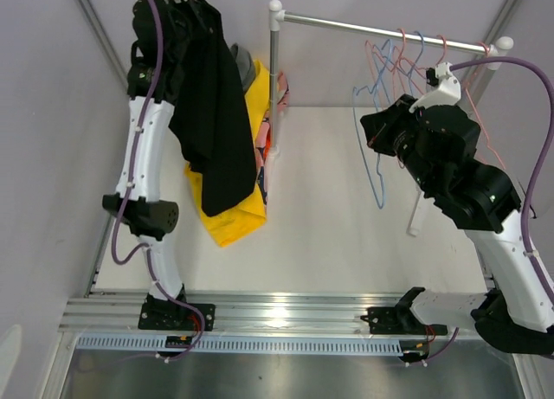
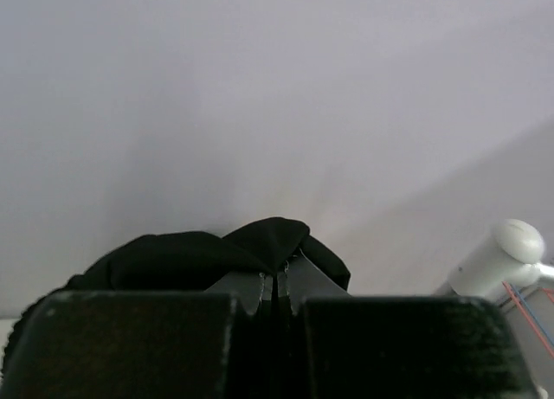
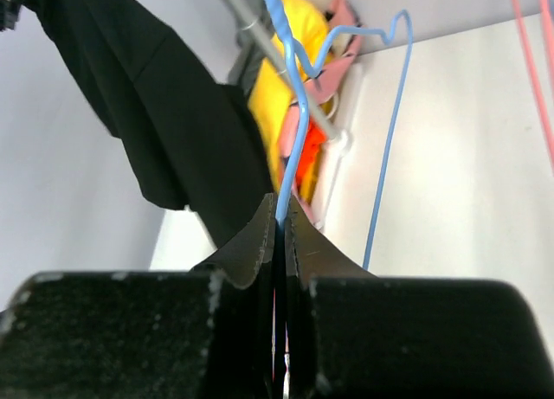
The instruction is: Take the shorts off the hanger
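My right gripper moves outward toward the silver bar (image 1: pixel 363 24) next and releases the blue hanger, now bare of shorts, since the bar lies outward of it.
My left gripper (image 2: pixel 277 273) is raised high at the back left (image 1: pixel 183 3) and is shut on the black shorts (image 1: pixel 216 113), which hang down from it; a fold of them bulges over the fingertips in the left wrist view (image 2: pixel 260 243). The yellow shorts (image 1: pixel 232 215) lie on the table beneath, with the pink patterned shorts (image 1: pixel 260 138) and the grey shorts (image 1: pixel 245 67) beside the rack post. The orange-red shorts (image 3: pixel 305 170) show in the right wrist view. My right gripper (image 3: pixel 282 215) is shut on the wire of a blue hanger (image 3: pixel 294 113) under the rail (image 1: pixel 378 170).
A silver rail (image 1: pixel 381 28) with white end knobs runs across the back on a post (image 1: pixel 273 79). Several bare pink, red and blue hangers (image 1: pixel 407 53) hang at its right end. Grey walls close in on both sides.
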Robot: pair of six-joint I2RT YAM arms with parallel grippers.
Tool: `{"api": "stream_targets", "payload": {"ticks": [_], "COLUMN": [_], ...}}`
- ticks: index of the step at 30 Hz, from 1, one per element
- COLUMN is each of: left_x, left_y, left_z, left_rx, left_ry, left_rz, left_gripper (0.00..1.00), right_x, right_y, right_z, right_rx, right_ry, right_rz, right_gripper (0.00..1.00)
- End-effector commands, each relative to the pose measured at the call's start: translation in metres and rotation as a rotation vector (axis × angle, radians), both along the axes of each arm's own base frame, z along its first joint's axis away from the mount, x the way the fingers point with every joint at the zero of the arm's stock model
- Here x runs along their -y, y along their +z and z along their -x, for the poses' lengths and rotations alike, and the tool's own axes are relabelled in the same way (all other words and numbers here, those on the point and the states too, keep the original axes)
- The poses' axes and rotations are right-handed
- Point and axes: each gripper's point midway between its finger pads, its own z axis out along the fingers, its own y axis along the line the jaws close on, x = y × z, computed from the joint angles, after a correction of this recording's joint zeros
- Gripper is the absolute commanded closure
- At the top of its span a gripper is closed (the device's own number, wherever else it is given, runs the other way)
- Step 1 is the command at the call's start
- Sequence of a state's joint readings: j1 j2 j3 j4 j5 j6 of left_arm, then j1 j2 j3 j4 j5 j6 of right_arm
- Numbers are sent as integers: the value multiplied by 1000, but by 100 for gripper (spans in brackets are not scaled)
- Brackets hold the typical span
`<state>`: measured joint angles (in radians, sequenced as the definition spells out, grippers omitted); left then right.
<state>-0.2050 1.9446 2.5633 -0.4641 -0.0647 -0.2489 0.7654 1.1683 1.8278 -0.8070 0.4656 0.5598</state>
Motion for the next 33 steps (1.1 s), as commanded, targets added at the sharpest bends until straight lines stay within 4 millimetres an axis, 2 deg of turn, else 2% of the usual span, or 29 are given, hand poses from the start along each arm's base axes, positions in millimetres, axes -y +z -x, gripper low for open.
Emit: {"api": "stream_targets", "payload": {"ticks": [1,2,3,4,6,7,8,9,10,11,12,14,15,16,17,18,19,20,21,22,24,25,27,28,29,30,32,33], "left_x": [42,47,49,52,54,56,57,57,57,57,55,55,52,52,55,51,57,59,56,64,66,68,73,80,78,76,79,81], "left_y": [-5,-10,-23,-50,-76,-109,-126,-157,-174,-196,-217,-221,-227,-212,-229,-207,-184,-207,-193,-215,-201,-221,-215,-231,-226,-234,-224,-225], "left_z": [-34,-43,-53,-72,-89,-103,-109,-115,-118,-119,-115,-106,-89,-79,-65,-34,-17,3,38,58,89,119,145,160,175,183,199,205], "left_rx": [81,92,69,26,-13,-75,-112,-183,-222,-277,-350,-382,-419,-386,-426,-397,-338,-381,-349,-380,-340,-367,-338,-364,-342,-359,-338,-349], "left_ry": [-207,-226,-229,-222,-212,-206,-200,-194,-192,-186,-177,-170,-165,-163,-158,-154,-166,-177,-186,-211,-235,-268,-303,-329,-336,-323,-344,-359], "left_rz": [70,70,75,74,69,58,55,47,32,27,13,3,-8,-15,-31,-36,-28,-43,-32,-40,13,16,38,20,16,-11,-21,-37], "left_gripper": [100,100,100,100,100,95,81,60,8,1,1,1,1,1,1,1,1,1,1,1,1,1,1,1,1,1,1,1], "right_x": [3,7,7,7,6,4,4,0,-2,-5,-9,-14,-16,-20,-21,-22,-21,-19,-18,-12,-9,-8,-4,-6,-6,-7,-10,-11], "right_y": [9,7,4,6,4,8,9,13,16,20,28,37,39,43,45,46,45,46,44,46,35,33,20,17,12,-1,-8,-20], "right_z": [-19,-26,-33,-38,-50,-55,-60,-67,-72,-75,-84,-92,-98,-109,-114,-120,-131,-137,-143,-150,-164,-169,-179,-181,-183,-184,-184,-183], "right_rx": [50,48,41,48,42,56,59,64,71,77,91,110,113,118,120,120,118,122,120,130,110,105,70,66,59,33,27,2], "right_ry": [-11,-17,-17,-17,-6,0,5,14,17,31,35,48,47,46,44,41,29,21,15,-4,-22,-22,-38,-34,-34,-33,-21,-20], "right_rz": [3,9,9,1,-5,-12,-16,-20,-22,-22,-20,-15,-10,2,7,10,17,15,13,3,-2,-8,-18,-20,-22,-21,-30,-28], "right_gripper": [100,100,100,100,100,100,100,100,100,100,100,100,100,100,100,100,100,100,100,100,100,100,100,100,100,100,100,100]}}
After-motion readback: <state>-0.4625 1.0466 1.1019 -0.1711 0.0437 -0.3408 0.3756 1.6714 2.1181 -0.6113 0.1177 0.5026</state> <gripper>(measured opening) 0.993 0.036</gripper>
